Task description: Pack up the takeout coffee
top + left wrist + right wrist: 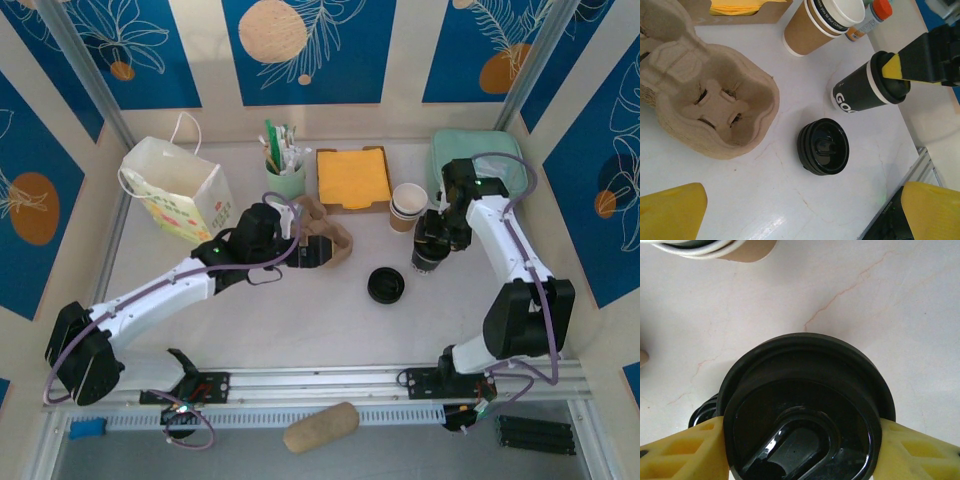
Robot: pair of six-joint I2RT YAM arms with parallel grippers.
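Note:
My right gripper lowers the takeout coffee a little next and only then opens its fingers to release it, since the cup's base is still just above the tabletop.
The takeout coffee is a dark paper cup with white lettering and a round black lid, held just above the table right of centre. My right gripper is shut on it from above. In the right wrist view the yellow fingers press both sides of the lid. The left wrist view shows the cup with a right finger against its top. My left gripper hovers open over the table by the pulp cup carrier, with nothing between its fingertips.
The carrier has empty wells. Loose black lids lie mid-table. A stack of lidless tan cups stands behind the coffee. Along the back are a white paper bag, a green utensil cup and a napkin tray.

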